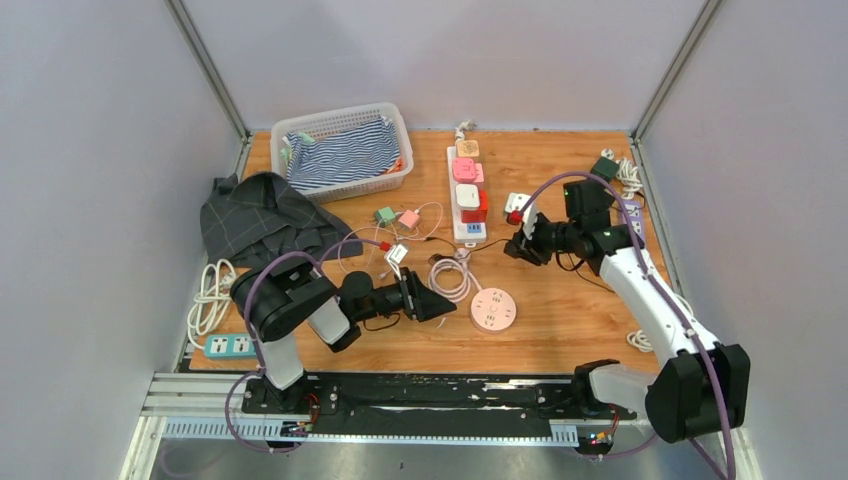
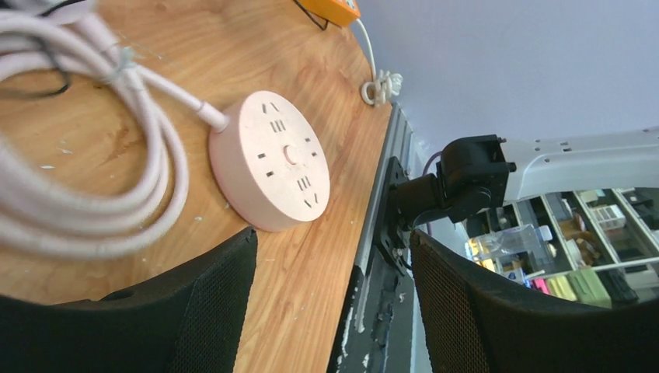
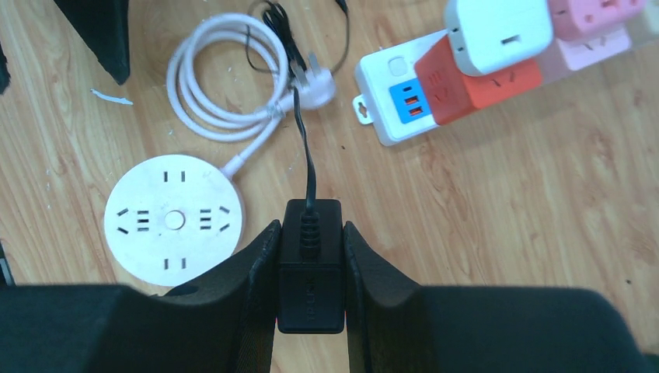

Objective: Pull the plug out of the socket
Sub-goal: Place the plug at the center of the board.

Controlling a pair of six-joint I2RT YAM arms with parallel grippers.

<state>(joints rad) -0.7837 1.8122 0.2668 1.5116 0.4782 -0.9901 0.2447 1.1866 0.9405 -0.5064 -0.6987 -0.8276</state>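
The green adapter [image 1: 604, 169] sits outward of my right gripper and to its right in the top view. The freed plug goes down beside it next for release.
The black plug [image 3: 311, 264] with its thin black cable is clamped between my right gripper's [image 3: 311, 233] fingers and held above the table, apart from every socket. The round pink socket [image 1: 493, 310] lies flat near the front edge, its slots empty [image 3: 174, 221]. In the top view my right gripper [image 1: 522, 247] hovers right of centre. My left gripper [image 1: 437, 301] lies low just left of the round socket [image 2: 272, 159]. It [image 2: 332, 241] is open with nothing between its fingers.
A long white power strip [image 1: 467, 190] holding pink, white and red adapters lies behind. A coiled white cable [image 1: 450, 275] runs from the round socket. A basket [image 1: 340, 150] with striped cloth, a dark garment [image 1: 262, 215] and another strip [image 1: 228, 346] are at the left.
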